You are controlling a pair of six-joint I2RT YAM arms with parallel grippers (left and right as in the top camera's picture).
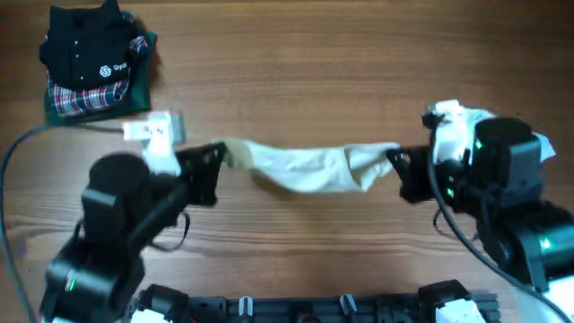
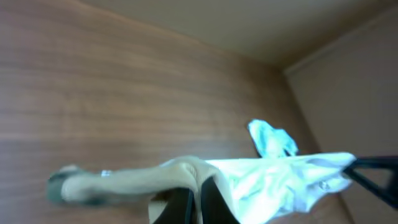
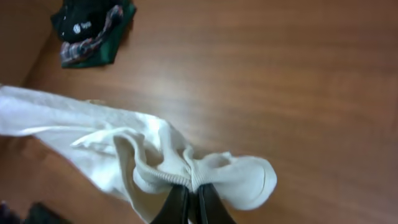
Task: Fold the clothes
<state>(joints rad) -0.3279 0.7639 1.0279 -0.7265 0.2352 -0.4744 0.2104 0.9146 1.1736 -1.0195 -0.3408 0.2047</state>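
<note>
My left gripper lowers next toward the bare tabletop beneath the cloth [image 1: 258, 199] and releases its end there, because the white garment [image 1: 309, 166] hangs stretched above the table.
A white garment [image 1: 309, 166] hangs stretched between my two grippers above the wooden table [image 1: 314, 63]. My left gripper [image 1: 218, 161] is shut on its left end; in the left wrist view the cloth [image 2: 261, 180] drapes over the shut jaws [image 2: 200, 202]. My right gripper [image 1: 397, 164] is shut on its right end; in the right wrist view the jaws [image 3: 193, 199] pinch a ribbed hem of the garment [image 3: 124, 152].
A stack of folded clothes [image 1: 97, 61], dark shirt on plaid and green, lies at the far left corner; it also shows in the right wrist view [image 3: 90, 28]. A white camera mount [image 1: 152, 131] sits on the left arm.
</note>
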